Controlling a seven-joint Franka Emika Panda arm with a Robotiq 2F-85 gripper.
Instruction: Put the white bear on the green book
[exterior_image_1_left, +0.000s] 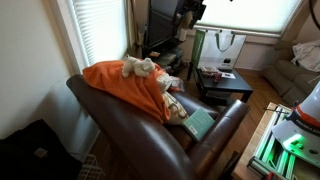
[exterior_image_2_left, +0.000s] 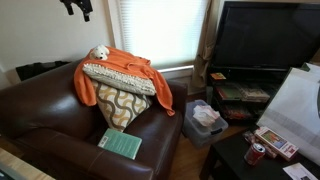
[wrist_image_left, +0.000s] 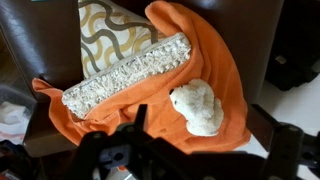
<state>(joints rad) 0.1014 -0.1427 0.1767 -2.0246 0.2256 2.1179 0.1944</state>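
Note:
I need to lower my gripper toward the blanket-covered chair back next, then onto the white bear's upper side (exterior_image_1_left: 139, 69) (wrist_image_left: 205, 122), because the bear lies well below and beyond my open fingers.
The white bear (wrist_image_left: 196, 104) lies on the orange blanket (wrist_image_left: 215, 60) draped over the back of the brown leather armchair. It shows in both exterior views (exterior_image_1_left: 140, 67) (exterior_image_2_left: 99, 54). The green book (exterior_image_2_left: 121, 144) lies flat on the armchair seat near its front edge, and it also shows from the side in an exterior view (exterior_image_1_left: 200, 123). My gripper (wrist_image_left: 200, 122) is open and empty, hanging well above the bear with the bear between its fingers in the wrist view. It sits at the top of the picture in both exterior views (exterior_image_2_left: 79, 8) (exterior_image_1_left: 190, 11).
A knitted cushion (exterior_image_2_left: 118, 76) and a patterned pillow (exterior_image_2_left: 122, 108) lean on the chair back under the blanket. The armchair's arms (exterior_image_2_left: 35, 105) flank the seat. A dark low table (exterior_image_1_left: 222, 85), a TV (exterior_image_2_left: 265, 38) and a window with blinds (exterior_image_2_left: 160, 30) stand around.

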